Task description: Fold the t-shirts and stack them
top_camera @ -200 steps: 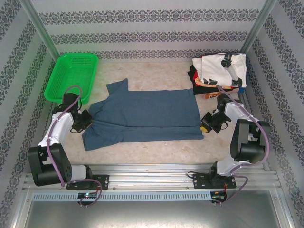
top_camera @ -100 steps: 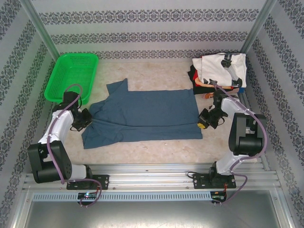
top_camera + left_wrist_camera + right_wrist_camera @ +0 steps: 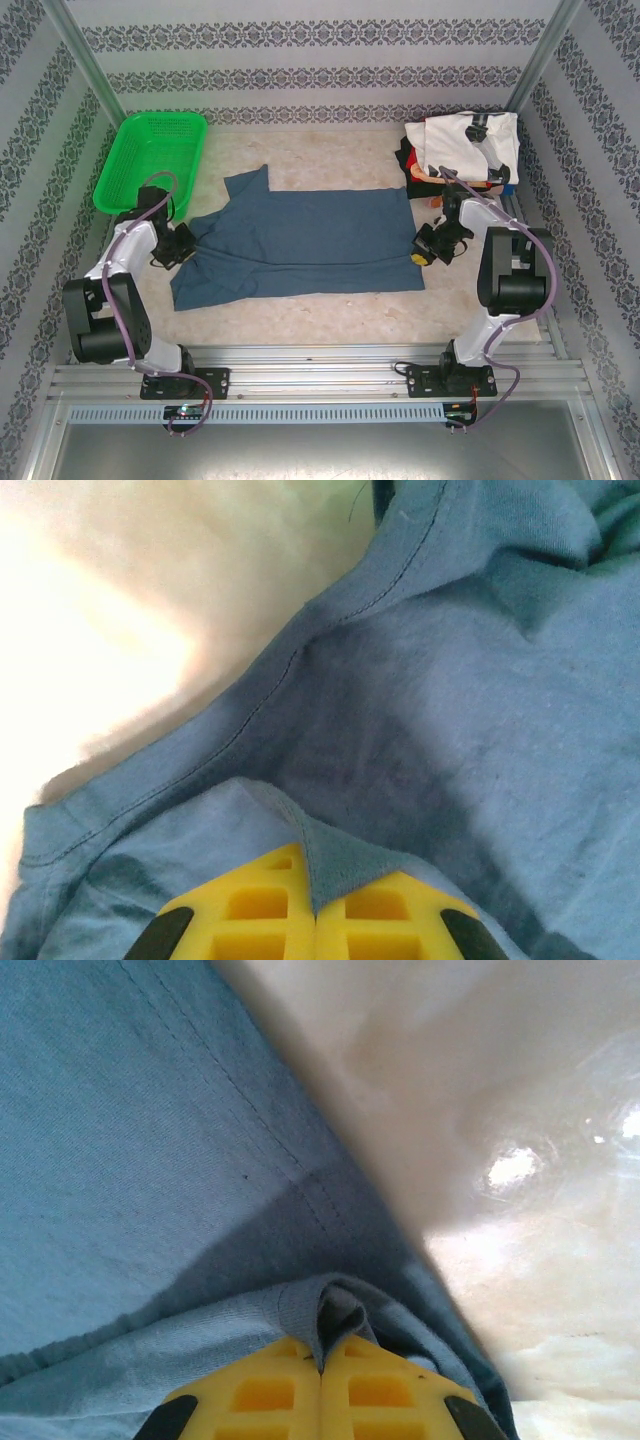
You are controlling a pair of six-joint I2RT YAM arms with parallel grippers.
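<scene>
The pinched hem in my left gripper goes outward onto the cloth by the stitched edge (image 3: 204,230) (image 3: 335,670) next for release, as the fold stops short.
The slate-blue t-shirt (image 3: 310,240) lies spread across the middle of the table, its near long edge folded over. My left gripper (image 3: 186,243) is at the shirt's left end, shut on a pinch of blue cloth (image 3: 335,855) between yellow fingers (image 3: 250,910). My right gripper (image 3: 420,250) is at the shirt's right edge, shut on a bunched fold of the hem (image 3: 335,1315). A pile of other shirts (image 3: 462,148), white with black-and-orange print on top, black and red under it, sits at the back right.
A green mesh basket (image 3: 150,160) stands at the back left. Patterned walls close in the table on three sides. Bare tabletop (image 3: 320,310) runs between the shirt and the metal rails at the near edge.
Both grippers have moved away from the near edge, carrying the shirt's near fold with them. The right gripper has gone further back and slightly left; the near folded band looks slightly wider at the right end.
</scene>
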